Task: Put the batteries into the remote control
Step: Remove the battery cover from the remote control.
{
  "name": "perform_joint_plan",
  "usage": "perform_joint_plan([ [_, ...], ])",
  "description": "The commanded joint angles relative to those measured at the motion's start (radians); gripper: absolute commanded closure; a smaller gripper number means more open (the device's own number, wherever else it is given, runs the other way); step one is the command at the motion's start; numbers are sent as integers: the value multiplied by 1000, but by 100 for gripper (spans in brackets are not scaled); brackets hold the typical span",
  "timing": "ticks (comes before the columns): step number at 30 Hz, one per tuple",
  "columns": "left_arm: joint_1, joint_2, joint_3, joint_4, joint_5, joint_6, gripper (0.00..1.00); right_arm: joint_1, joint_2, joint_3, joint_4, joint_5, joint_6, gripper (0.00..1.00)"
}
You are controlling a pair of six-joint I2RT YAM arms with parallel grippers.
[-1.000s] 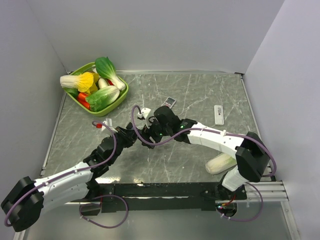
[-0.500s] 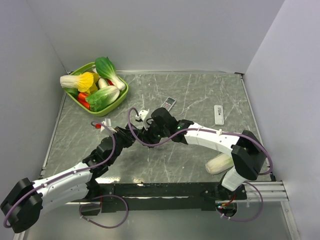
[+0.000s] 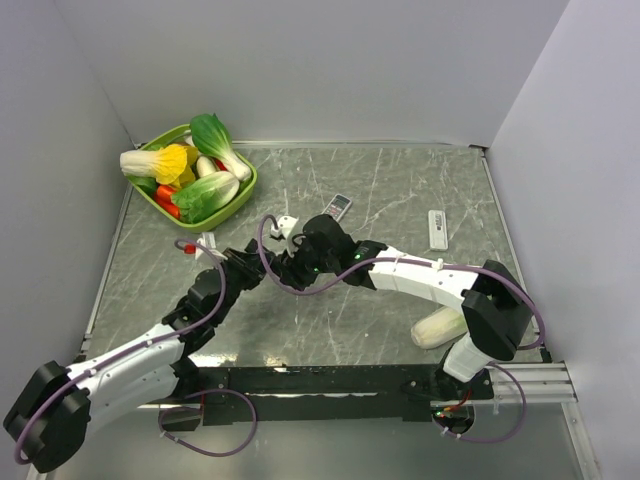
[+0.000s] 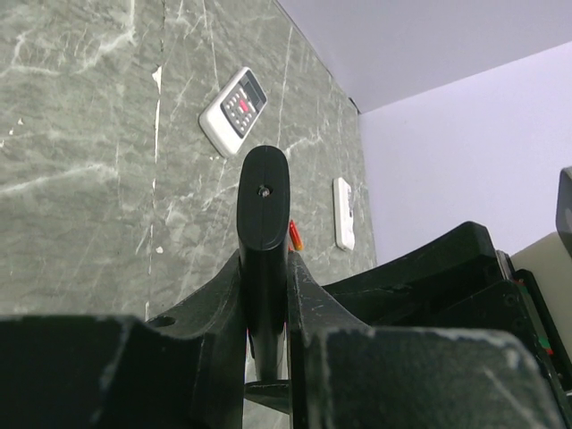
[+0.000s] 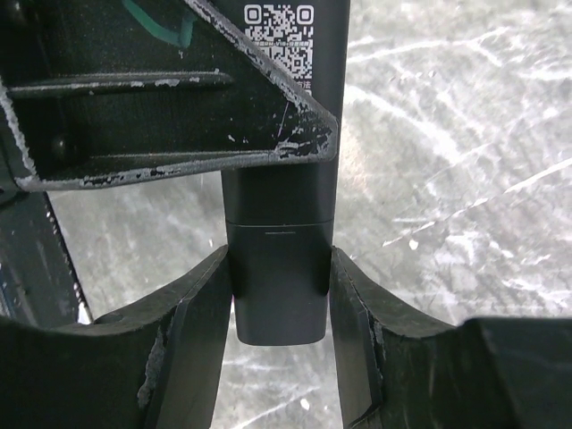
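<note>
My right gripper will next pull the remote's end part away from the left gripper, back and down to bare table, as it holds only that part below the remote's seam.
A black remote [image 4: 264,192] is held up off the table by both grippers. My left gripper [image 4: 265,273] is shut on its sides. My right gripper [image 5: 279,261] is shut on its end part [image 5: 279,295], below a seam line, with a QR label [image 5: 279,31] further up. In the top view the left gripper [image 3: 258,272] and right gripper [image 3: 292,268] meet near the middle of the table. One orange-red battery [image 4: 294,234] shows just behind the remote. I see no other batteries.
A small grey remote [image 3: 338,206] and a white remote [image 3: 437,228] lie further back; both also show in the left wrist view, grey [image 4: 234,101] and white [image 4: 343,213]. A green tray [image 3: 243,190] of vegetables stands back left. A white vegetable [image 3: 440,326] lies by the right arm's base.
My left gripper has stayed on the black remote and my right gripper has closed on its end. The left forearm has risen a little.
</note>
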State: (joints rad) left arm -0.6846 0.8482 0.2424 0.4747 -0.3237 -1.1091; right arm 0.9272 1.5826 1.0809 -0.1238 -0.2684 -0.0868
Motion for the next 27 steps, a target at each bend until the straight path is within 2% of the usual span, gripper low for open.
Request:
perform_joint_plan([
  [1,100,9,47,104,-178,46,99,10,-27,-59,-148,17,-1,76],
  [12,266,-15,103,48,-146,-11,99,21,-39,-107,-177,32,-14,76],
  [14,293,-27,109,30,-141,-15,99,21,-42,-110,-177,29,-16,79],
  [19,356,-55,104,10,-123,-41,99,24,-64,-122,-188,24,-16,80],
  [24,398,-74,94,22,-109,-75,99,25,-85,-141,-195,28,-11,80],
  [27,402,-69,103,27,-55,-58,99,27,-95,-125,-215,41,8,80],
])
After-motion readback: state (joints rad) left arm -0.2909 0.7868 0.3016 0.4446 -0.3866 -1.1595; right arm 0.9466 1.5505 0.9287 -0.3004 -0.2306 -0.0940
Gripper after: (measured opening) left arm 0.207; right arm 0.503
